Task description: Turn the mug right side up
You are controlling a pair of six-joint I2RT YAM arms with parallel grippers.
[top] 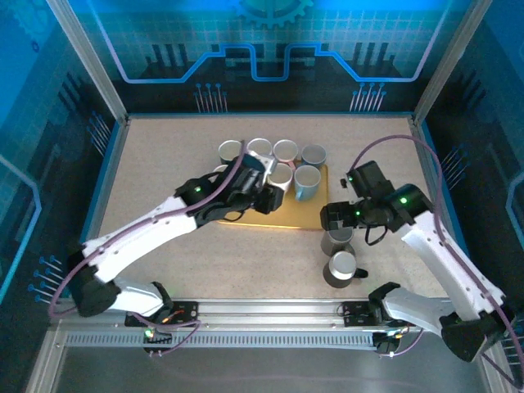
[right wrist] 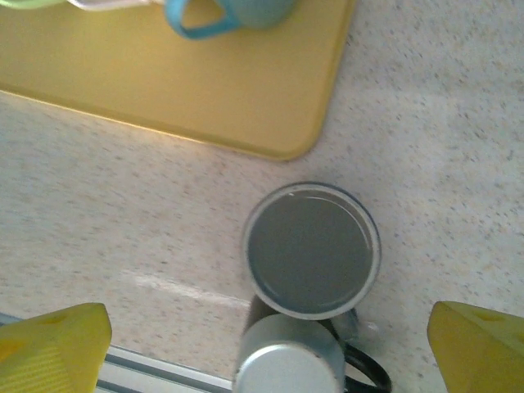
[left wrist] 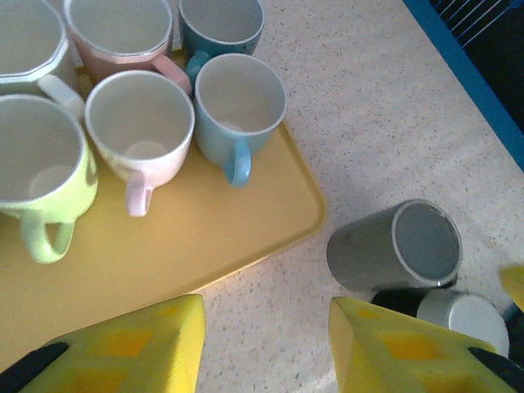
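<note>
My right gripper moves down around the far grey mug (top: 336, 238) (right wrist: 312, 250) next, one finger on either side, because bare tabletop on both sides leaves the fingers room.
Two grey mugs stand close together on the table, right of the yellow tray (top: 304, 219). The near mug (top: 341, 268) (right wrist: 288, 367) has a black handle and shows a flat pale base on top, so it is upside down. The far mug (top: 336, 242) (right wrist: 312, 250) (left wrist: 391, 246) shows a dark grey disc inside a pale rim; whether that is its base or its inside I cannot tell. My right gripper (top: 336, 218) (right wrist: 270, 327) hangs wide open above these two mugs, touching neither. My left gripper (top: 266, 196) (left wrist: 266, 344) is open over the front part of the tray, holding nothing.
Several upright mugs (top: 285, 151) in blue, pink, green and white crowd the back of the tray (left wrist: 205, 237). The table's near metal rail (top: 270, 313) runs just in front of the grey mugs. Blue walls (top: 430, 164) enclose the sides.
</note>
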